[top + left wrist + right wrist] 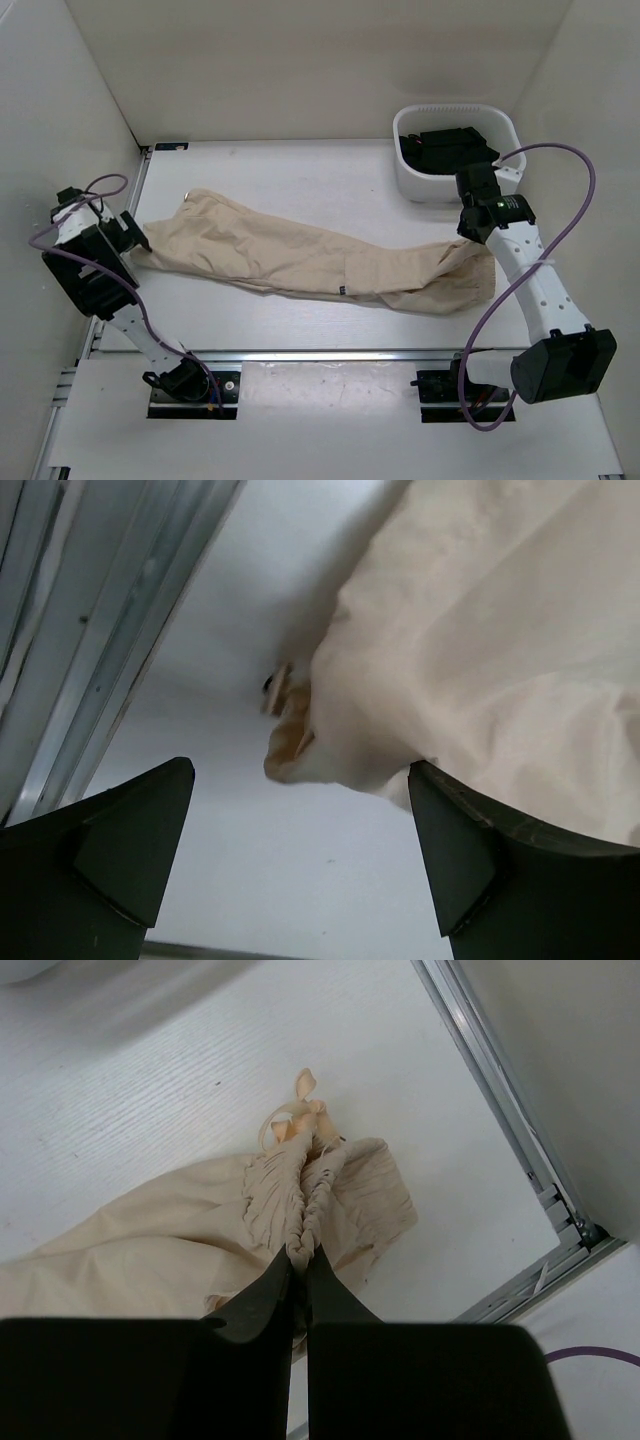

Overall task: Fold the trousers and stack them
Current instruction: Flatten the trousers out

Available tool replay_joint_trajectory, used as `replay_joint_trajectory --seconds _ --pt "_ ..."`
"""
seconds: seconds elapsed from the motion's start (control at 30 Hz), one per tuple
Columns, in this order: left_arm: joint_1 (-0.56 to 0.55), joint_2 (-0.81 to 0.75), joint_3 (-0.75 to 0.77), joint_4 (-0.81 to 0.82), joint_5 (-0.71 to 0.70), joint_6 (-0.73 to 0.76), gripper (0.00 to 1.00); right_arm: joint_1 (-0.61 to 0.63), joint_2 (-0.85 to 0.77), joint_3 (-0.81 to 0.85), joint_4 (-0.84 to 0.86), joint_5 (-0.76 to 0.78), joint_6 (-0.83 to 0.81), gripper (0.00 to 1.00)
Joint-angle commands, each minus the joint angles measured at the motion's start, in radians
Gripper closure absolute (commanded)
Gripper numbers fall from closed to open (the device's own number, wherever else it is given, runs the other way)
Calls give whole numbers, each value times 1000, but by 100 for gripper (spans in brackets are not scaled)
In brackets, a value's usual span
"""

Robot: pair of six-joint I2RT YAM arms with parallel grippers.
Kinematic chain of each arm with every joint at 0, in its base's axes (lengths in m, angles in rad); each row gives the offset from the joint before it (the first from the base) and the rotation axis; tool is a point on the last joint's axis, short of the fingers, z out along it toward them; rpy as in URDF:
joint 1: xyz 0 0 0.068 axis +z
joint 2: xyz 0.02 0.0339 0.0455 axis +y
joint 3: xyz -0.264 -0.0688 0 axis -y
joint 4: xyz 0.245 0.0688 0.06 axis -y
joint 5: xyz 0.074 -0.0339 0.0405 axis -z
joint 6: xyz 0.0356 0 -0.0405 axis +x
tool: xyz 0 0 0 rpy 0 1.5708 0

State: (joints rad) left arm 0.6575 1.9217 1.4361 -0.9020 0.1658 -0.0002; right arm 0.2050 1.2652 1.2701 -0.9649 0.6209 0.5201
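Note:
The trousers' gathered waistband [300, 1190] goes back to the bare part of the table by the near bar [432, 1282] next, pulled and released by my right gripper. That part lies toward the base from the gripper.
The beige trousers [300, 255] lie stretched across the table from left to right, with a small dark tag [342, 291] on the near edge. My right gripper [472, 235] is shut on the gathered elastic waistband [300, 1190] at the right end, its jaws [298, 1257] pinching the bunched band with the drawstring beyond. My left gripper [137, 236] is at the leg ends on the left. In the left wrist view it [300, 780] is open, a leg hem [290, 750] lies just ahead of the fingertips, and cloth [500, 640] drapes against the right finger [470, 850].
A white basket [420, 185] holding black garments [445, 148] stands at the back right, just behind my right wrist. A metal rail [120, 650] runs along the table's left edge, and another [520, 1140] along the right edge. White walls enclose the table.

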Motion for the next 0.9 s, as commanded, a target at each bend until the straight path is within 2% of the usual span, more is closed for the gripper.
replay_joint_trajectory --seconds 0.0,0.03,0.07,0.17,0.2,0.23,0.3,0.33,0.37,0.4,0.43,0.53,0.6,0.63,0.67,0.73,0.77,0.8,0.87 --pt "-53 17 26 43 6 0 0 1 -12 -21 26 -7 -17 100" --pt "-62 49 26 54 -3 0 4 1 -12 -21 38 -7 -17 100" --pt "-62 65 26 54 6 0 20 1 -12 -31 54 -7 -17 100" --pt "-85 94 15 45 50 0 59 -10 26 -2 115 -55 -55 100" --pt "-85 94 15 45 61 0 86 -21 48 20 133 -78 -67 100" --pt "-96 94 15 45 61 0 86 -33 106 50 150 -129 -92 100" --pt "-108 94 73 22 72 0 86 -33 189 225 163 -174 -110 100" --pt "-108 94 107 8 72 0 86 -33 286 317 144 -188 -126 100" --pt "-108 94 195 -11 57 0 86 -33 333 421 118 -200 -126 100" --pt "-108 94 243 -46 48 0 86 -33 376 645 56 -222 -126 100" --pt "-108 83 289 -63 47 0 86 -33 432 748 29 -222 -135 100" --pt "-93 28 432 -127 8 0 86 -46 412 923 -37 -210 -121 100" --pt "-50 -45 449 -153 -3 0 86 -78 329 846 -37 -190 -91 100" --pt "-36 -76 439 -162 -3 0 86 -78 215 774 -17 -190 -77 100" --pt "-21 -110 420 -175 -3 0 86 -94 151 603 -8 -178 -45 100" --pt "23 -212 325 -175 -40 0 86 -134 -26 433 -21 -158 1 100" --pt "36 -278 285 -184 -57 0 86 -166 -85 281 -37 -145 53 100" --pt "66 -309 194 -184 -92 0 86 -180 -192 205 -55 -127 79 100" --pt "100 -363 92 -184 -139 0 86 -206 -289 64 -110 -77 154 100"
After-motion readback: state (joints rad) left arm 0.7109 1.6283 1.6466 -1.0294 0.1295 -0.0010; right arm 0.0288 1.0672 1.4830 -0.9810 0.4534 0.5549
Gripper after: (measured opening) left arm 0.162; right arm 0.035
